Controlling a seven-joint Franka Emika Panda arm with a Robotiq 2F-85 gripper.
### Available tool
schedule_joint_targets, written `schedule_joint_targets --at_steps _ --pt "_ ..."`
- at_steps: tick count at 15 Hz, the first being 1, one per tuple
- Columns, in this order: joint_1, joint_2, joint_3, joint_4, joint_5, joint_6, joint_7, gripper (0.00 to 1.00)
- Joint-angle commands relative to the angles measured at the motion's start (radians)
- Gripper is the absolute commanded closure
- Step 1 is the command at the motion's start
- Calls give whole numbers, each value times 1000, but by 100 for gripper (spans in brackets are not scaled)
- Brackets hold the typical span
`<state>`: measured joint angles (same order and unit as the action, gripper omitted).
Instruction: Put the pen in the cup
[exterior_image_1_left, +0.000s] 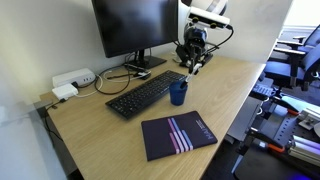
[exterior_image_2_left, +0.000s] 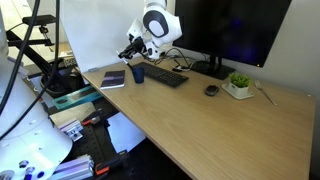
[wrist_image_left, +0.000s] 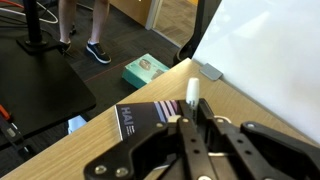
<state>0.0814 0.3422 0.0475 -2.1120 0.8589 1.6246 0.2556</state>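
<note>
I need to carry the pen with my gripper next, down and toward the dark blue cup and into its opening (exterior_image_1_left: 178, 84).
My gripper (exterior_image_1_left: 192, 62) hangs above the desk, just over and behind the dark blue cup (exterior_image_1_left: 178, 93), and is shut on the pen (exterior_image_1_left: 189, 72). In the wrist view the pen's whitish tip (wrist_image_left: 191, 92) sticks out from between the shut black fingers (wrist_image_left: 190, 118). The cup stands beside the far end of the keyboard; it also shows in an exterior view (exterior_image_2_left: 137, 74), below the gripper (exterior_image_2_left: 130, 50). The cup is hidden in the wrist view.
A black keyboard (exterior_image_1_left: 147, 93) and monitor (exterior_image_1_left: 135, 25) stand behind the cup. A dark notebook with stripes (exterior_image_1_left: 177, 134) lies at the desk's front; it also shows in the wrist view (wrist_image_left: 140, 117). A mouse (exterior_image_2_left: 211, 90) and a green potted plant (exterior_image_2_left: 239, 83) sit farther along. The desk edge is close.
</note>
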Motion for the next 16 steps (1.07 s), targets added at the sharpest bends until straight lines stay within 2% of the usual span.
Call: schedule_joint_targets --at_steps 1,16 --pt "9 6 -6 4 -13 32 -25 97" --pt "9 62 -1 11 -13 128 -76 97"
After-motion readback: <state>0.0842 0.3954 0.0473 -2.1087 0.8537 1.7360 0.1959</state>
